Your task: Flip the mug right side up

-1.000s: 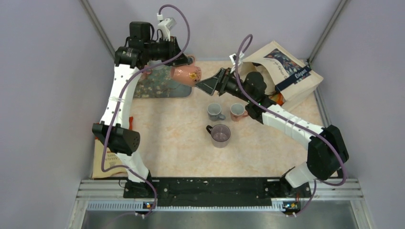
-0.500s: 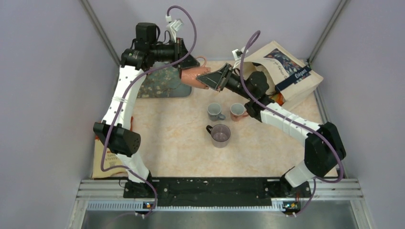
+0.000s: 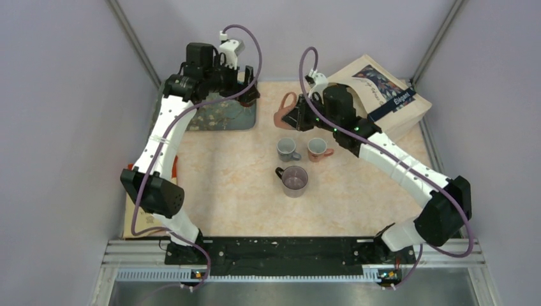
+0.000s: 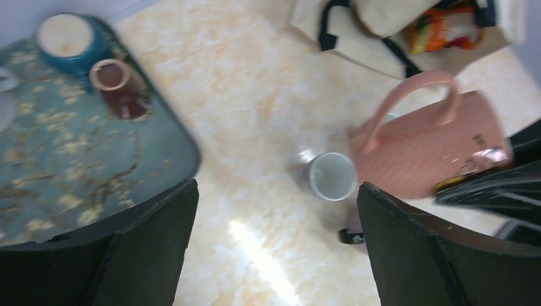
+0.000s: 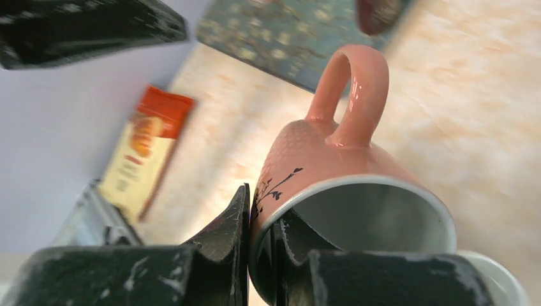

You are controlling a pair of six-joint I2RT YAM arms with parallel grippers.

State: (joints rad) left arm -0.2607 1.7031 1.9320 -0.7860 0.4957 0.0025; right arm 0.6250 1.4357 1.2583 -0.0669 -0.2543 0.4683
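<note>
The tabletop (image 3: 343,190) beside the purple cup is empty, so next my right gripper needs to move back and down, tilting the mug upright onto that spot to free the mug's rim.
The pink mug (image 3: 284,113) hangs in the air above the table, handle pointing up and to the left. My right gripper (image 3: 296,118) is shut on the mug's rim (image 5: 332,172), one finger outside the wall and one inside the mouth. In the right wrist view the right gripper (image 5: 260,207) pinches the rim close to a black twig print. My left gripper (image 3: 245,89) stands open over the tray's right end, apart from the mug. Through the left wrist camera the mug (image 4: 434,153) lies to the right of the empty left gripper (image 4: 277,217).
A floral tray (image 3: 217,116) at the back left carries a blue bowl (image 4: 67,38) and a brown cup (image 4: 115,80). A grey mug (image 3: 287,148), a small orange mug (image 3: 317,149) and a purple cup (image 3: 295,180) stand mid-table. A tote bag (image 3: 383,95) lies back right.
The left gripper has opened, let go of the pink mug and drawn back over the tray. The right gripper has shut on the mug's rim and carried it right.
</note>
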